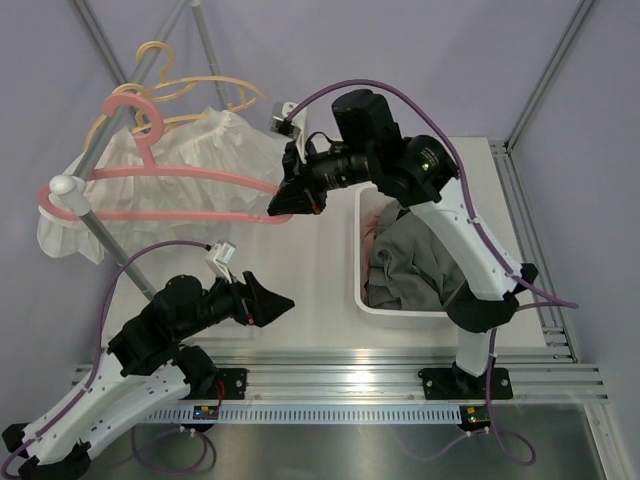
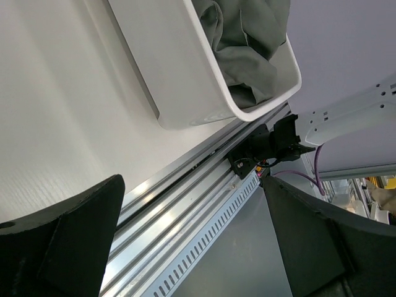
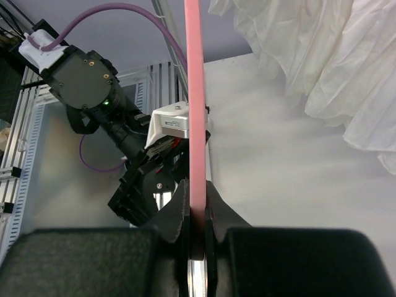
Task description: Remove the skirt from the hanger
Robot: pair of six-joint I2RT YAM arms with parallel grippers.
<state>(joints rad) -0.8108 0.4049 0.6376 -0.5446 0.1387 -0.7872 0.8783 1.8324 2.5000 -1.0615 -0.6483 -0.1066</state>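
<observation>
My right gripper will lower the pink hanger to the left in the top view, toward the rack pole, because the hanger's hook is already there.
A white gauzy skirt (image 1: 200, 145) hangs at the back left on the rack. A pink hanger (image 1: 170, 195) lies across it, and I cannot tell how the skirt is fastened. My right gripper (image 1: 287, 203) is shut on the pink hanger's right end. In the right wrist view the pink bar (image 3: 195, 111) runs straight up from between the closed fingers (image 3: 197, 207), with the skirt (image 3: 315, 62) at the upper right. My left gripper (image 1: 283, 303) hovers low over the table's front left. It is open and empty (image 2: 192, 210).
A cream hanger (image 1: 175, 90) hangs on the same rack pole (image 1: 105, 245) behind the pink one. A white bin (image 1: 362, 290) holding grey clothes (image 1: 415, 265) stands right of centre and also shows in the left wrist view (image 2: 185, 93). Aluminium rails (image 1: 340, 375) run along the near edge.
</observation>
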